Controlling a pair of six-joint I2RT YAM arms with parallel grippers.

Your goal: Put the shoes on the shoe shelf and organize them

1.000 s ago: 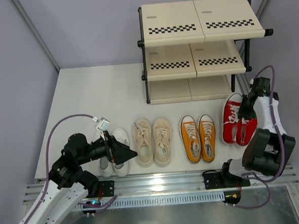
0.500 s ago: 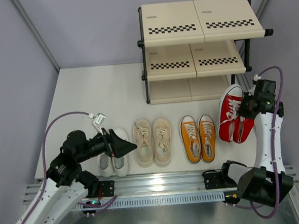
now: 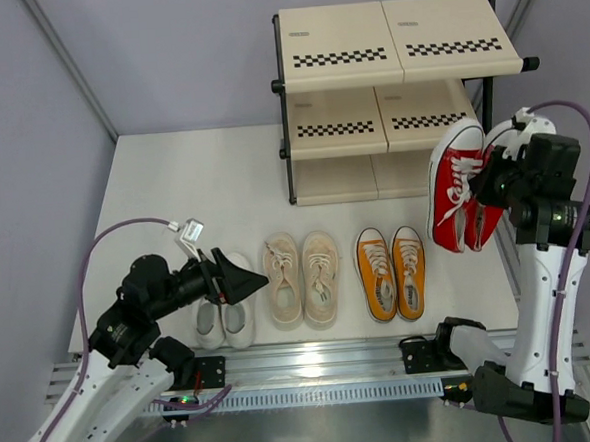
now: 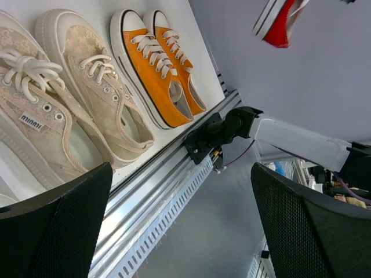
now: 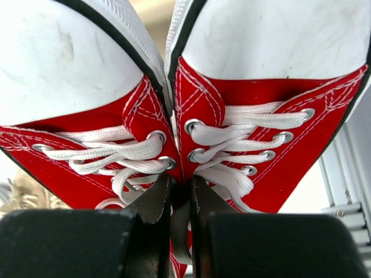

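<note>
My right gripper will rise outward, then bring the red shoes down onto the shelf's bare top level (image 3: 424,29) and let go of them, because that level is outward of my gripper.
My right gripper (image 3: 489,183) is shut on the red shoes (image 3: 457,187), pinching both inner sides together (image 5: 180,183); the pair hangs in the air, toes up, right in front of the shoe shelf's (image 3: 396,75) lower tiers. On the table stand three more pairs in a row: white shoes (image 3: 230,307), cream-beige shoes (image 3: 302,278) and orange shoes (image 3: 392,271). My left gripper (image 3: 254,283) hovers open over the white pair; its wrist view shows the beige pair (image 4: 69,98) and the orange pair (image 4: 156,66). The shelf tiers carry nothing.
A metal rail (image 3: 314,365) runs along the table's near edge. Grey walls close in on both sides, and a slanted frame tube (image 3: 65,65) stands at the back left.
My right arm has lifted the red pair off the table and raised it up toward the shelf. My left gripper has crept slightly toward the back.
</note>
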